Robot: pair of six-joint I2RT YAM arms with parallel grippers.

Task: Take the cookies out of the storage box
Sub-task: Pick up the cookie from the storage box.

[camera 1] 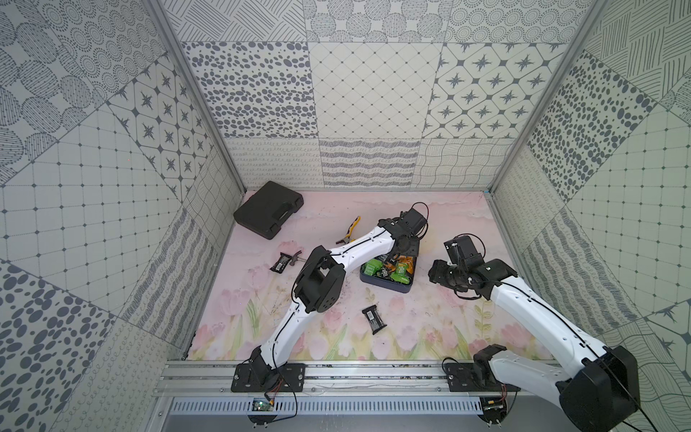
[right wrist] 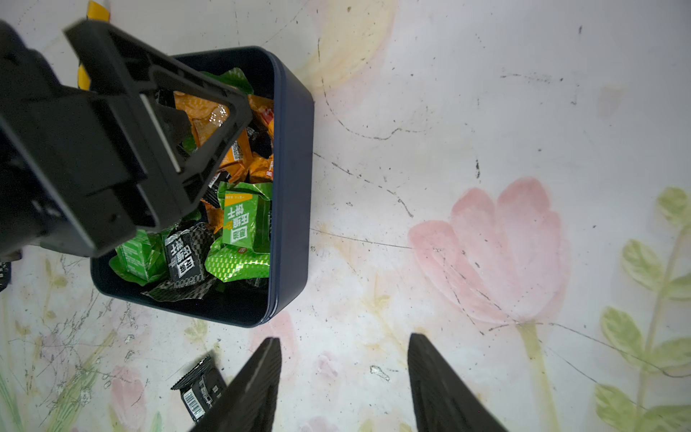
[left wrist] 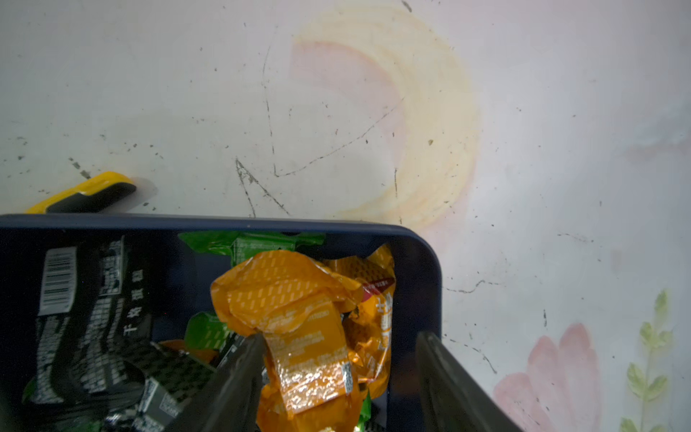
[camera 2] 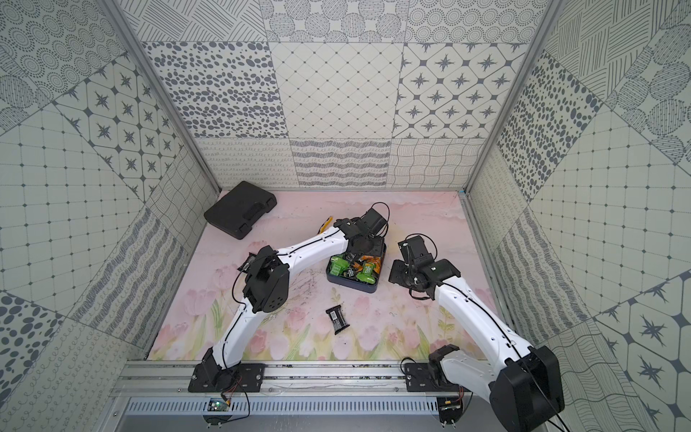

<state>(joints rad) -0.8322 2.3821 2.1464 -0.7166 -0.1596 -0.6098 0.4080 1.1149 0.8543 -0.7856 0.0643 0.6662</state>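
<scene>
The left gripper will move down over the flat middle (left wrist: 312,358) of the crumpled orange packet (left wrist: 291,299) and close, since the packet lies on top of the pile between the robot's open fingers.
The navy storage box (camera 1: 385,286) (camera 2: 351,288) sits mid-mat, holding several green, orange and black cookies (camera 1: 396,267) (camera 2: 355,271). My left gripper (left wrist: 340,336) hangs open over the box's far corner. A crumpled orange packet (left wrist: 291,299) lies between its fingers, against one of them, and the other finger stands over the box wall (left wrist: 422,284). My right gripper (right wrist: 344,338) is open and empty above the bare mat, to the right of the box (right wrist: 291,187). Two black packets (camera 1: 374,318) (camera 1: 280,262) lie out on the mat.
Yellow-and-black pliers (camera 1: 351,228) (left wrist: 89,192) lie just behind the box. A closed black case (camera 1: 267,213) rests in the far left corner. One loose black packet (right wrist: 200,392) lies in front of the box. Patterned walls enclose the mat on three sides.
</scene>
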